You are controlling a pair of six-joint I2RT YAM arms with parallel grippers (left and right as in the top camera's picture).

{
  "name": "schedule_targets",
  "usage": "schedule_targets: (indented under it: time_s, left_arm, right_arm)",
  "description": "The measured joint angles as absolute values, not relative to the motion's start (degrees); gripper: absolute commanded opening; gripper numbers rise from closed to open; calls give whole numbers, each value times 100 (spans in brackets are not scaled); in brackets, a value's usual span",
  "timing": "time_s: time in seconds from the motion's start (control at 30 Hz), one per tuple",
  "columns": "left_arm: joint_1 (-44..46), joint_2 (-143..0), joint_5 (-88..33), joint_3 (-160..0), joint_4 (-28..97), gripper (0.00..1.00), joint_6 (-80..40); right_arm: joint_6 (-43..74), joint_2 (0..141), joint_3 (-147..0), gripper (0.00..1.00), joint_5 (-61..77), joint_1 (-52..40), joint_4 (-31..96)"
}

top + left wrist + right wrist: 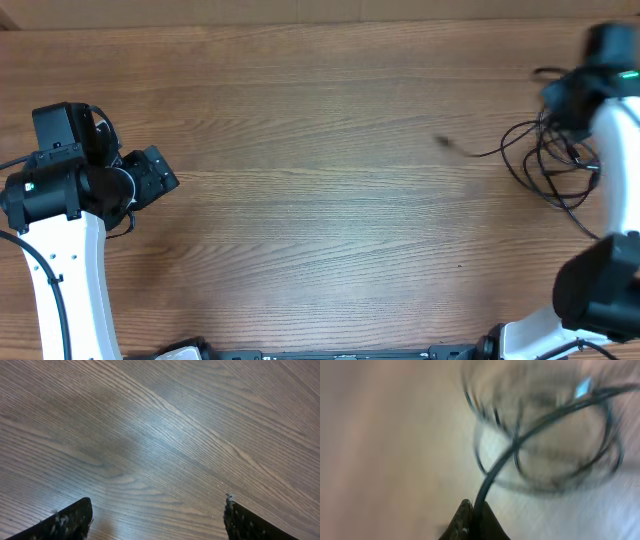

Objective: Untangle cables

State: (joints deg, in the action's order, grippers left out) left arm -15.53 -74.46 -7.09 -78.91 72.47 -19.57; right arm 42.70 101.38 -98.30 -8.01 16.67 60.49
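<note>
The cable in my right gripper will next be drawn up and to the right in the overhead view, away from its loops, and I will release it there, above the table.
The cables (545, 160) lie as a loose black tangle at the table's right side, one strand running left to a small plug (443, 142). My right gripper (476, 510) is shut on one black cable (495, 472), which rises from between its fingertips toward blurred loops (545, 455) beyond. From overhead the right arm's wrist (575, 95) sits over the tangle and hides its fingers. My left gripper (157, 517) is open over bare wood, nothing between its fingers (70, 522), far from the cables at the table's right.
The wooden table (320, 230) stretches between the two arms. The right arm's white link (618, 160) crosses the tangle's right side. The arm bases (330, 352) line the near edge.
</note>
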Motion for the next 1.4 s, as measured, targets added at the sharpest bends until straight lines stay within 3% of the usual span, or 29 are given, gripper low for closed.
schedule_targets:
  time_s: [0.2,0.23,0.3,0.33,0.37,0.53,0.77,1.0,1.2,1.4]
  left_arm:
    - [-1553,-7446,-709,-7891,7240,84,-1959]
    - [-1553,-7446,-709,-7891,7240,84,-1959]
    - [-1553,-7446,-709,-7891,7231,84,-1959]
    - [-1553,-7446,-709,-7891,7223,84,-1959]
    - [-1553,-7446,-709,-7891,7220,84,-1959]
    - [-1553,-7446,-707,-7891,7223,84,-1962]
    - [-1553,-7446,-792,-7891,7131,90,-1979]
    - [-1435,-7446,-1610,-7891,6257,96,-1734]
    - [-591,-7459,-1946,-7891,5686,100,-1291]
    - [368,-7867,-1466,-7900,6248,100,-1090]
  right_arm:
    - [4023,9957,-10398,4,-843,2534,6112]
    - [4003,9959,-10396,13,-847,2652,6176]
    - [3994,9963,-10374,42,-840,2794,6292]
    - [3992,9963,-10355,62,-851,2845,6351]
    - [3951,9963,-10348,74,-854,2853,6392]
    - [3719,9966,-10285,100,-773,2821,6604]
    - [2381,9970,-10272,100,386,2565,6766]
    - [1096,9970,-10272,100,1538,1883,7201]
    - [405,9970,-10272,100,1785,851,7446]
    - [104,9970,-10272,100,1559,-244,7623]
